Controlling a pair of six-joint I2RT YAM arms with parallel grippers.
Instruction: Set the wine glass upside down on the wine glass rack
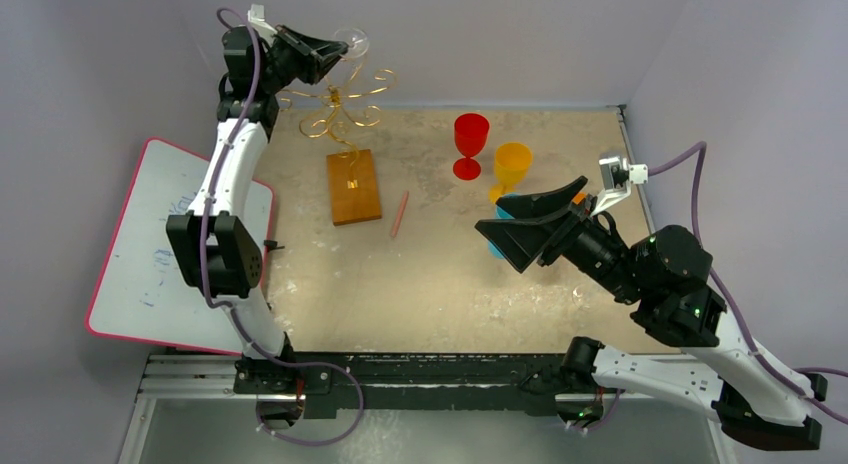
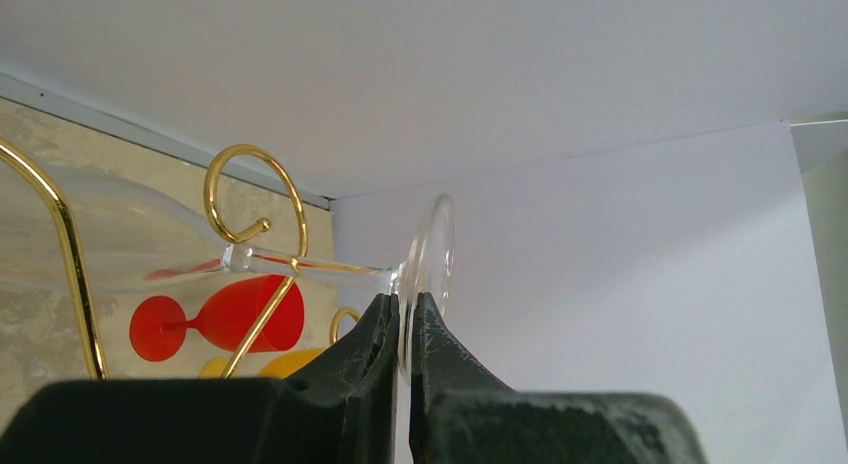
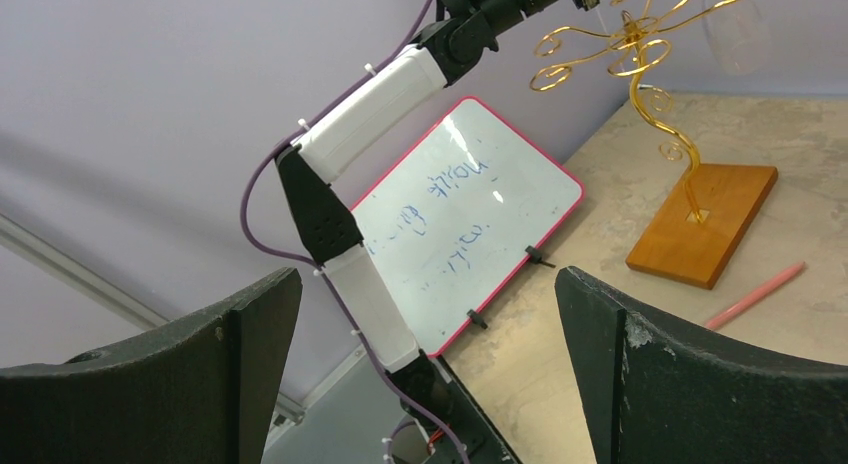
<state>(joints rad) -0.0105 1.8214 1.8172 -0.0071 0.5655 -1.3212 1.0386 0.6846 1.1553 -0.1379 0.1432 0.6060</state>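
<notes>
The robot's left gripper will lower the foot of the wine glass toward the curled gold arm (image 1: 358,71) (image 2: 296,199), which the stem already crosses, and then let go of the foot.
The wine glass (image 2: 428,269) is clear. My left gripper (image 2: 404,306) is shut on the rim of its round foot. The stem (image 2: 310,267) runs left across a curled gold arm (image 2: 255,199) of the wine glass rack, and the bowl shows only faintly beyond. From above, the left gripper (image 1: 335,50) holds the wine glass (image 1: 352,41) high at the back, over the gold wire top of the rack (image 1: 342,102). The rack's wooden base (image 1: 354,186) lies flat on the table. My right gripper (image 1: 535,220) hangs open and empty at mid-right, far from the rack (image 3: 640,46).
A red glass (image 1: 470,142) and a yellow glass (image 1: 511,167) stand right of the rack. A blue cup (image 1: 497,247) is mostly hidden under the right gripper. A pink pencil (image 1: 400,213) lies beside the wooden base. A pink-edged whiteboard (image 1: 165,249) leans against the wall at the table's left edge.
</notes>
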